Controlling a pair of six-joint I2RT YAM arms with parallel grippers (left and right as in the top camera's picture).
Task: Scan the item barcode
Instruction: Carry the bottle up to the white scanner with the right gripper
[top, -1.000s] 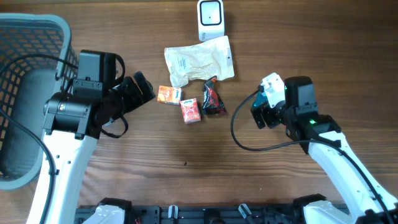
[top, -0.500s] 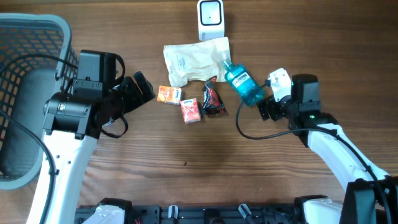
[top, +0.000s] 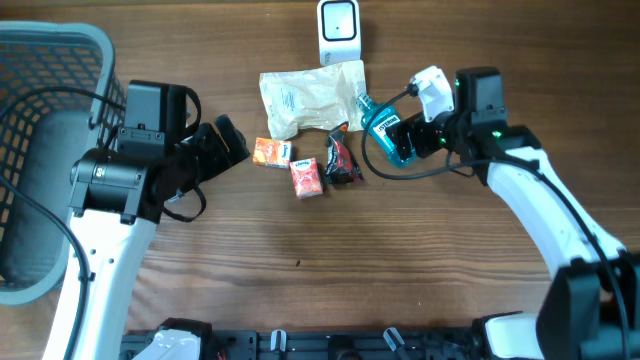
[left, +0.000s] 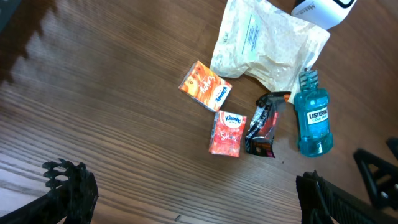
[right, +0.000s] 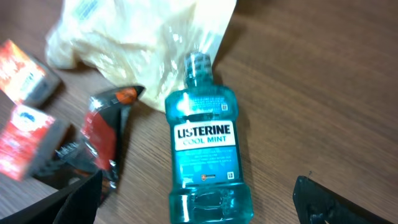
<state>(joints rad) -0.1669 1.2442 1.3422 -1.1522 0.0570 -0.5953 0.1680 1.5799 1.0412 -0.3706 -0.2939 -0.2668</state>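
Note:
My right gripper will go down onto the bottle's labelled middle, moving slightly to the left in the overhead view, because the bottle lies flat below the gripper's open fingers.
A blue Listerine mouthwash bottle lies flat on the wooden table, label up, its cap against the white pouch. In the overhead view the bottle is right of the dark snack wrapper. My right gripper hangs open over the bottle's base end, one finger on each side, not gripping it. The white barcode scanner stands at the table's back edge. My left gripper is open and empty over bare wood, left of the items; from it I see the bottle at the far right.
An orange box and a red tissue pack lie left of the wrapper. The white pouch lies in front of the scanner. A grey mesh basket fills the left edge.
The bottle came into view beside the wrapper. My right arm swung back and left, so its open gripper now hangs over the bottle. The left arm stayed still.

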